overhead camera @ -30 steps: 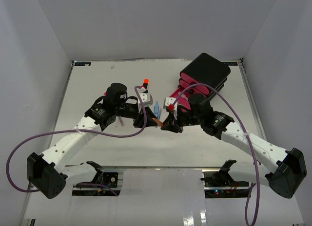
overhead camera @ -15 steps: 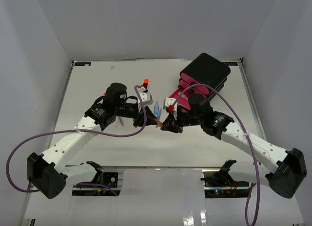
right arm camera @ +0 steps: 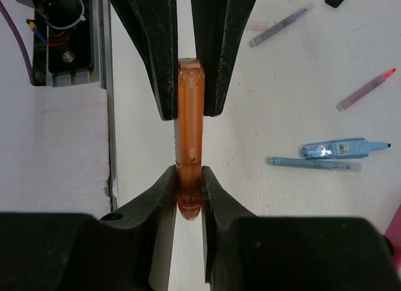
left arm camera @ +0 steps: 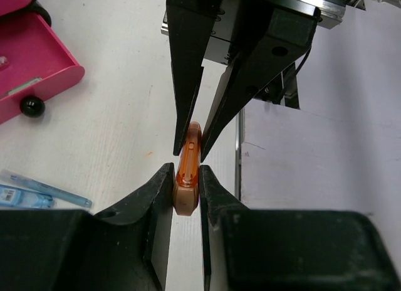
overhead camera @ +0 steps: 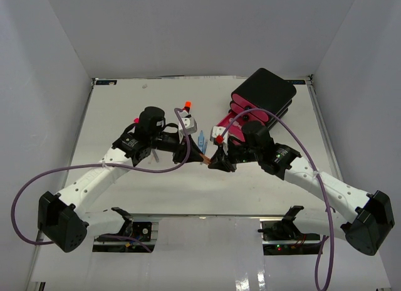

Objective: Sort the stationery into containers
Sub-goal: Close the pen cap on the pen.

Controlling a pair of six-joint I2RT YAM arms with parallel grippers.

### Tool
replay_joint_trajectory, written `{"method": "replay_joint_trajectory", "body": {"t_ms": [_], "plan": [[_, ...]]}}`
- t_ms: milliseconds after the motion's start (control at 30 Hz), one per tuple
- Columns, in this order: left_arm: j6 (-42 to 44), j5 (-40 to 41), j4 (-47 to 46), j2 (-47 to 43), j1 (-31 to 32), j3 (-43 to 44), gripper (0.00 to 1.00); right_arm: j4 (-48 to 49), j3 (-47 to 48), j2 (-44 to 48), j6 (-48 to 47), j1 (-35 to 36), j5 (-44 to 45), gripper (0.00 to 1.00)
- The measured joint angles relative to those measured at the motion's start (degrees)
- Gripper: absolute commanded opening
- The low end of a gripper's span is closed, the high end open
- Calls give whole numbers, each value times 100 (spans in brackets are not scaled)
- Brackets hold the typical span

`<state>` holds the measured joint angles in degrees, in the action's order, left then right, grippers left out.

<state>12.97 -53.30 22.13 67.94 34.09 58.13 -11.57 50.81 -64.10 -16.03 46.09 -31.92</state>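
The robot's right gripper needs to move outward next, tilt down over the open lowest drawer and release the orange pen (overhead camera: 205,158), because that drawer is outward of the gripper.
A translucent orange pen (overhead camera: 205,158) is held level above the table, one end in each gripper. My left gripper (overhead camera: 193,155) is shut on one end of the pen (left arm camera: 187,169). My right gripper (overhead camera: 215,161) is shut on the other end (right arm camera: 189,125). The two grippers face each other tip to tip. The black box of pink drawers (overhead camera: 263,91) stands at the back right. Its lowest drawer (left arm camera: 34,62) is pulled open, with its black knob (left arm camera: 31,106) showing.
Two blue pens (right arm camera: 338,149) lie on the table just behind the grippers (overhead camera: 201,140). A purple pen (right arm camera: 282,24) and a pink pen (right arm camera: 366,89) lie further left. An orange-capped highlighter (overhead camera: 187,106) stands behind the left wrist. The table's front edge (left arm camera: 238,153) is close below.
The left arm has shifted slightly toward the right gripper. The orange pen stays between the two grippers, now gripped at both ends.
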Motion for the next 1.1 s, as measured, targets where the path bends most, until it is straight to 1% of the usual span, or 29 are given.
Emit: {"method": "replay_joint_trajectory", "body": {"t_ms": [233,533,767,800,833,867,900,933,967,1000,1100], "plan": [[-369,-162,-339,94,-42,-232,22,-509,267,-201,42,0,-2,8],[-787,-157,-846,9,-103,-446,21,-562,433,-389,197,-59,-140,8],[-986,-175,-1071,20,-92,-455,21,-815,619,-393,223,-92,-114,8],[-1001,-175,-1091,20,-92,-455,23,-841,640,-400,223,-96,-111,8],[-1001,-173,-1104,17,-92,-455,27,-852,654,-411,221,-98,-109,8],[-1005,-162,-1110,11,-92,-457,32,-855,662,-426,219,-101,-109,8],[-1005,-138,-1113,4,-92,-461,41,-850,664,-442,212,-101,-107,8],[-1014,-68,-1134,-7,-90,-474,44,-826,664,-457,229,-101,-114,8],[-1051,-26,-1143,-7,-33,-492,47,-605,682,-492,238,-83,-96,8],[-1045,20,-1137,-7,26,-509,52,-459,708,-514,236,-66,-92,8],[-1047,214,-1099,-72,114,-520,61,-258,726,-520,236,-35,17,8]]}}
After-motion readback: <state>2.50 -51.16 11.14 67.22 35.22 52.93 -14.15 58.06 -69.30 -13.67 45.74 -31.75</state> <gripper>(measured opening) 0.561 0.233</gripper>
